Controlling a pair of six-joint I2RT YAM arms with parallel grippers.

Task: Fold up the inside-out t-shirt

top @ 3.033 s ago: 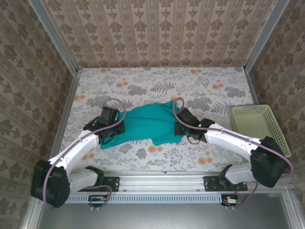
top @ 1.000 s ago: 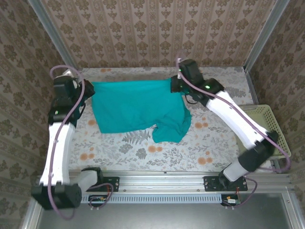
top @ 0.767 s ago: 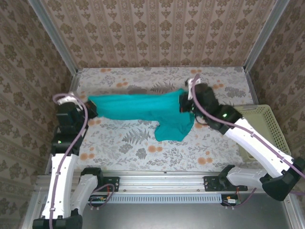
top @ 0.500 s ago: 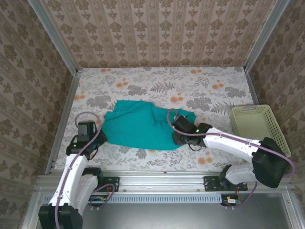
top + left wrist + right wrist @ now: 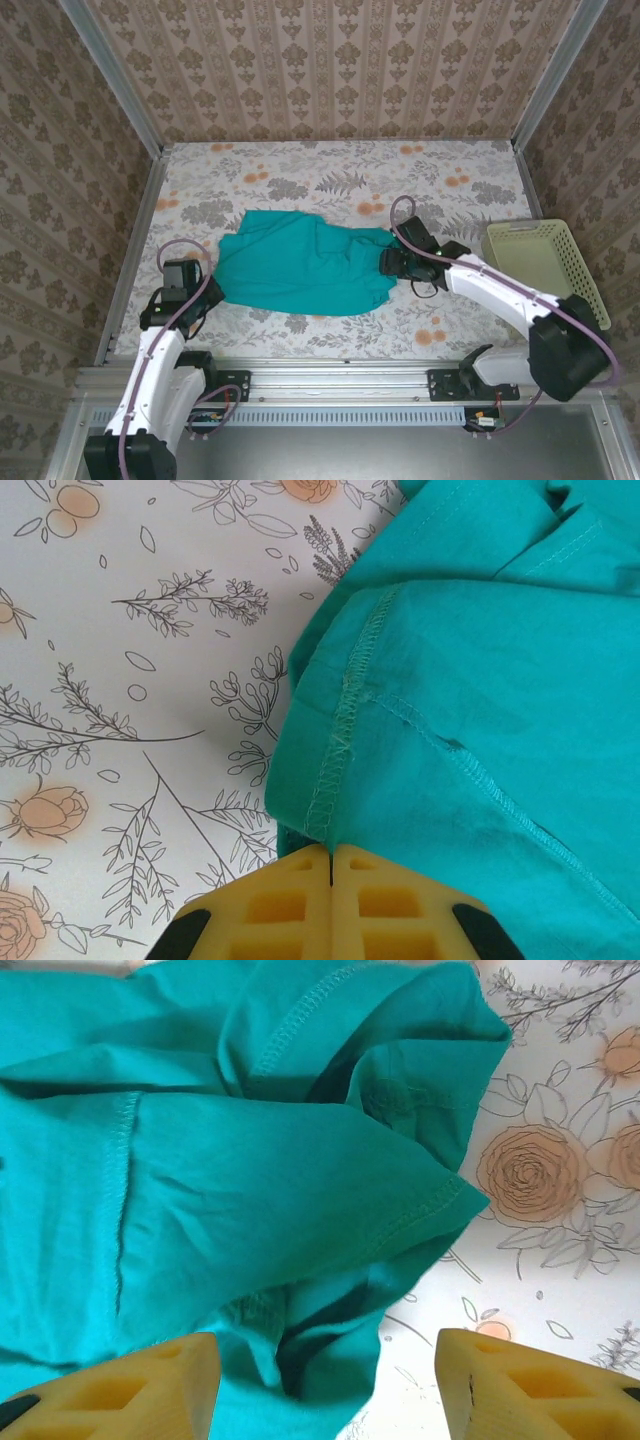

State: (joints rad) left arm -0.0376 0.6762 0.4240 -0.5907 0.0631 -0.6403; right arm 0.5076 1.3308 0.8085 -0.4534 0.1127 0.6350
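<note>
The shirt's stitched, pointed corner [image 5: 372,1228] lies below my right gripper's open fingers. This flap tops the other folds, so my right gripper comes down onto it next and closes there.
The teal t-shirt [image 5: 300,262] lies crumpled on the flowered table [image 5: 300,170], seams showing. In the left wrist view my left gripper [image 5: 331,852] is shut, its yellow fingertips [image 5: 280,905] pinching the stitched hem of the t-shirt [image 5: 480,680]. From above, that left gripper [image 5: 210,290] sits at the shirt's near-left corner. My right gripper [image 5: 388,262] is at the shirt's right edge. In the right wrist view the right gripper [image 5: 325,1385] stands open, its fingers [image 5: 130,1390] wide apart over loose folds of the t-shirt [image 5: 250,1180] without pinching them.
A pale yellow plastic basket [image 5: 545,262] stands at the right edge of the table, just beyond the right arm. Patterned walls enclose the table on the left, far and right sides. The metal rail [image 5: 340,372] with the arm bases runs along the near edge.
Both arms swung the shirt from the far side down to the near middle of the table. The right gripper opened, let go of the cloth and drew back to the right.
</note>
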